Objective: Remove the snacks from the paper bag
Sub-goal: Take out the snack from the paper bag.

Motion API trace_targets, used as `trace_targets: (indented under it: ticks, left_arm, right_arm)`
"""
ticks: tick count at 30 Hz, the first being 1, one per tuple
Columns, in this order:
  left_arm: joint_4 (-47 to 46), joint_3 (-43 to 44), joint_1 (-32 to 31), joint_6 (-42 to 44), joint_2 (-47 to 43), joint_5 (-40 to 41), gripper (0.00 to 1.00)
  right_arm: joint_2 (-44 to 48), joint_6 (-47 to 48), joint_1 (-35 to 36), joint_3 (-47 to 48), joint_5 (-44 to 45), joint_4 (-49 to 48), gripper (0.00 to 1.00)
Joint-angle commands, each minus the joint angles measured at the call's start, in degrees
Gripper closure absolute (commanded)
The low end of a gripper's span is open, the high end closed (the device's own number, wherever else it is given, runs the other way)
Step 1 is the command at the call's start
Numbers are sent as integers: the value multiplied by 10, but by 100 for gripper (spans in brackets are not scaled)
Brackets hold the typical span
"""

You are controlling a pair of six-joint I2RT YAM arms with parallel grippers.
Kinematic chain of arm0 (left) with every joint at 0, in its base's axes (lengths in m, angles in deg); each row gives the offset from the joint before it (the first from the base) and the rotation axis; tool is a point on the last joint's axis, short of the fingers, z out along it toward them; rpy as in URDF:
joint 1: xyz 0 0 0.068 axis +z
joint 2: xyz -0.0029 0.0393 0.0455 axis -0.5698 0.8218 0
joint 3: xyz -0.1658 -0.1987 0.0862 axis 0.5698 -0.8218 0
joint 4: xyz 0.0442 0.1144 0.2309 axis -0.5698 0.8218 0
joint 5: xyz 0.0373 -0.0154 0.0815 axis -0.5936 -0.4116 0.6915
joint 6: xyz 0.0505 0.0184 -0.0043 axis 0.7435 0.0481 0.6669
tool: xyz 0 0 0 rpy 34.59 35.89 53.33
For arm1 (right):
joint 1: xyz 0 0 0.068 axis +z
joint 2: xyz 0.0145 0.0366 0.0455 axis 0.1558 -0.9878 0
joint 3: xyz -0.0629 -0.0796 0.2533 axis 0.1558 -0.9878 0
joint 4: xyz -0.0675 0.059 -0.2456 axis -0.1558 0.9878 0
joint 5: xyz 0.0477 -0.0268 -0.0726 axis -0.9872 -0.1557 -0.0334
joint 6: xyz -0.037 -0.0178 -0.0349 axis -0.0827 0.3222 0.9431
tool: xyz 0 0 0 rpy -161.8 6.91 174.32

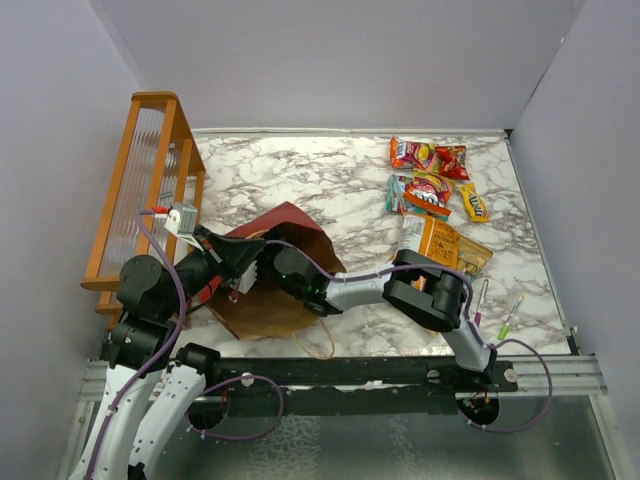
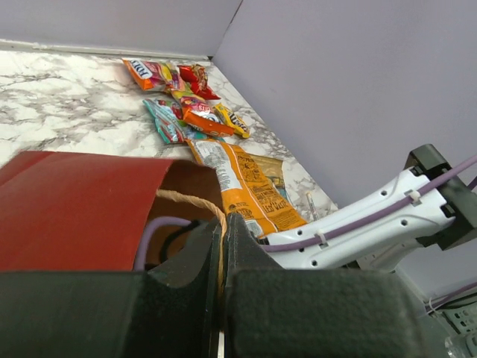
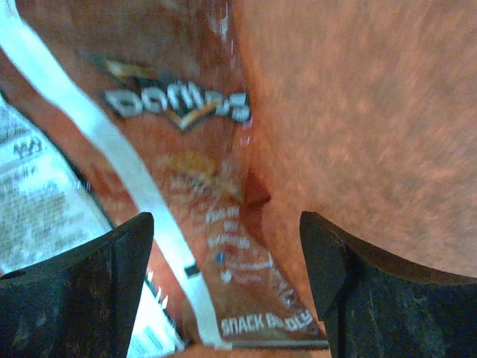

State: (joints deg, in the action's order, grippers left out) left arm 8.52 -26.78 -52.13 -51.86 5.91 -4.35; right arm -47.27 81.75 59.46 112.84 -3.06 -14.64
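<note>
The red chip packet's crinkled edge runs between the open fingers, so my right gripper should next ease deeper into the bag (image 1: 283, 222) onto that edge and close.
The dark red paper bag (image 1: 283, 222) lies on its side on the marble table, mouth toward the arms. My left gripper (image 2: 221, 242) is shut on the bag's twisted tan handle (image 2: 195, 200) and holds the mouth up. My right arm (image 1: 360, 288) reaches into the bag, so its gripper is hidden in the top view. In the right wrist view my right gripper (image 3: 227, 280) stands open inside the brown kraft interior (image 3: 365, 112), its fingers on either side of a red chip packet (image 3: 197, 149) without closing on it. Several snacks (image 1: 432, 190) lie on the table at the far right.
An orange wooden rack (image 1: 140, 190) stands along the left edge. A pink pen (image 1: 481, 297) and a green pen (image 1: 510, 317) lie at the near right. A large orange packet (image 1: 440, 243) lies beside my right arm's elbow. Grey walls enclose the table.
</note>
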Motion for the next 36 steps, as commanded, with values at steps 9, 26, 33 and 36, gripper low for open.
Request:
trace_targets:
  ticks: [9, 26, 33, 36]
  left_arm:
    - [6, 23, 0, 11, -9, 0, 100]
    - [25, 21, 0, -14, 0, 117, 100]
    - [35, 34, -1, -20, 2, 167, 100]
    - [35, 36, 0, -20, 2, 167, 100]
  right_arm:
    - [-82, -18, -44, 87, -70, 29, 55]
    - [100, -125, 21, -41, -15, 80, 99]
    - [215, -215, 37, -76, -69, 193, 99]
    - [259, -237, 42, -95, -63, 198, 99]
